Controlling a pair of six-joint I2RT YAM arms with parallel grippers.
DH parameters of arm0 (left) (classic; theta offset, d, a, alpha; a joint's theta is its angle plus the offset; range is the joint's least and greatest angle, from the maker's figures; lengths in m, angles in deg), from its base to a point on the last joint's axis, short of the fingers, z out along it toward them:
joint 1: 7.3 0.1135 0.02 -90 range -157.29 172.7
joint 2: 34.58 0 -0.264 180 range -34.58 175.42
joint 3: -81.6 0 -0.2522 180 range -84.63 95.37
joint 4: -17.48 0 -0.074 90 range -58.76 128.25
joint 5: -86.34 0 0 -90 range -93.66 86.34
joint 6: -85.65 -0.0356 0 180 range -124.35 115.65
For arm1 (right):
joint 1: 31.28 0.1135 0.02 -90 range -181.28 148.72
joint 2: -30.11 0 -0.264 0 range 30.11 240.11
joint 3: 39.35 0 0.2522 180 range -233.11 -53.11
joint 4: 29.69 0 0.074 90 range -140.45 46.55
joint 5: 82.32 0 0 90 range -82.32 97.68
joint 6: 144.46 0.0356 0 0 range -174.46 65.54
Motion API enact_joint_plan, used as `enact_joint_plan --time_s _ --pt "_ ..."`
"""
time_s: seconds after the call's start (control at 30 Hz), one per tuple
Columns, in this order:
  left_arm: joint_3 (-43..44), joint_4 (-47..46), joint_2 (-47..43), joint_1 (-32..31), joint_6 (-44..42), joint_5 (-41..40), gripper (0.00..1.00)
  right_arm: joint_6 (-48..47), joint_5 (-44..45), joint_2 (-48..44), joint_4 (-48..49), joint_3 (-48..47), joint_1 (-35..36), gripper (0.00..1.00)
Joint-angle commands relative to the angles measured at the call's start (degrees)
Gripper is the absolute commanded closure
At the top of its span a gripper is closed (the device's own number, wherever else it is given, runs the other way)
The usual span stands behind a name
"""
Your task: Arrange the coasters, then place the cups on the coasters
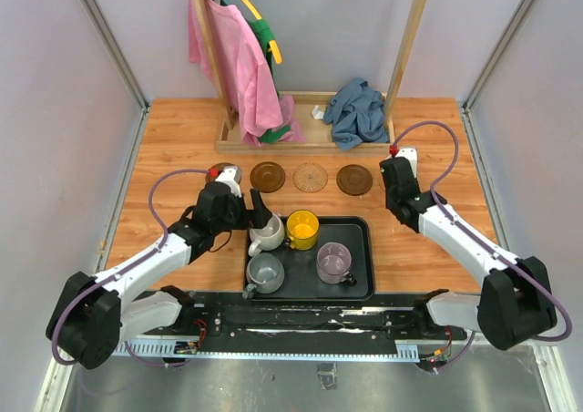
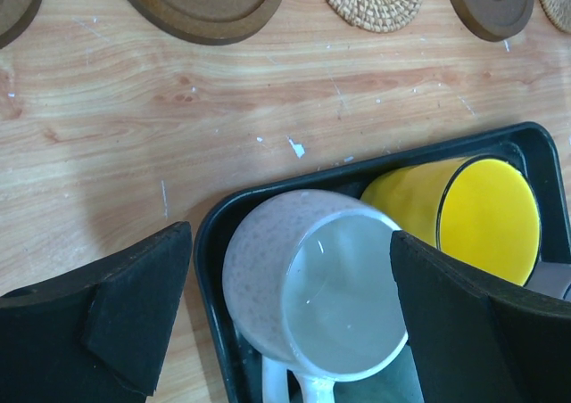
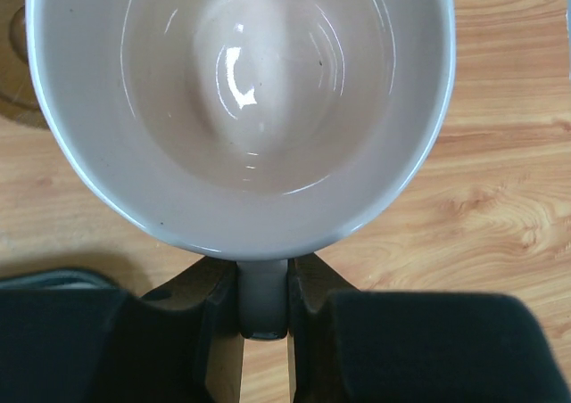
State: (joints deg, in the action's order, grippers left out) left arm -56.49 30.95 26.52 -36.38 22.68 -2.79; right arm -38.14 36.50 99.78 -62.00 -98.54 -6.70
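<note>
The bare woven end coaster is below and outward of my right gripper. I will lower the held cup outward onto the coaster and let go of the cup's handle.
A black tray (image 1: pixel 363 284) holds the off-white cup (image 1: pixel 266 236), yellow cup (image 1: pixel 302 230), grey cup (image 1: pixel 265 272) and lilac cup (image 1: pixel 333 262). My left gripper (image 2: pixel 290 309) is open, one finger on each side of the off-white cup (image 2: pixel 312 296), beside the yellow cup (image 2: pixel 482 216). Behind the tray lies a row of coasters: dark brown (image 1: pixel 268 176), woven tan (image 1: pixel 310 177), dark brown (image 1: pixel 354 180). My right gripper (image 3: pixel 263 305) is shut on the handle of the pale pink cup (image 3: pixel 241 109) at the row's right end, with a brown coaster edge (image 3: pixel 11 91) showing under the cup.
A wooden rack base (image 1: pixel 301 140) at the back carries a pink garment (image 1: pixel 239 66) and a blue cloth (image 1: pixel 357 111). Another coaster (image 1: pixel 219 169) peeks out from behind the left arm. Enclosure walls close in both sides of the table.
</note>
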Motion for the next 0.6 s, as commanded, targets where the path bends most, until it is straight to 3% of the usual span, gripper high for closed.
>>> enact_joint_plan --time_s 0.0,0.2,0.57 --pt "2.8 -3.1 2.0 -0.5 -0.9 -0.6 0.04 -2.6 -4.4 2.3 9.6 -1.3 -5.6 0.99" --pt "4.5 -4.1 4.6 -0.5 -1.3 -0.4 0.03 -3.5 -9.2 6.4 13.8 -1.4 -10.4 0.99" --pt "4.5 -4.6 6.0 -0.5 -1.3 -0.7 0.03 -3.9 -13.2 12.9 17.4 -2.6 -13.1 0.99"
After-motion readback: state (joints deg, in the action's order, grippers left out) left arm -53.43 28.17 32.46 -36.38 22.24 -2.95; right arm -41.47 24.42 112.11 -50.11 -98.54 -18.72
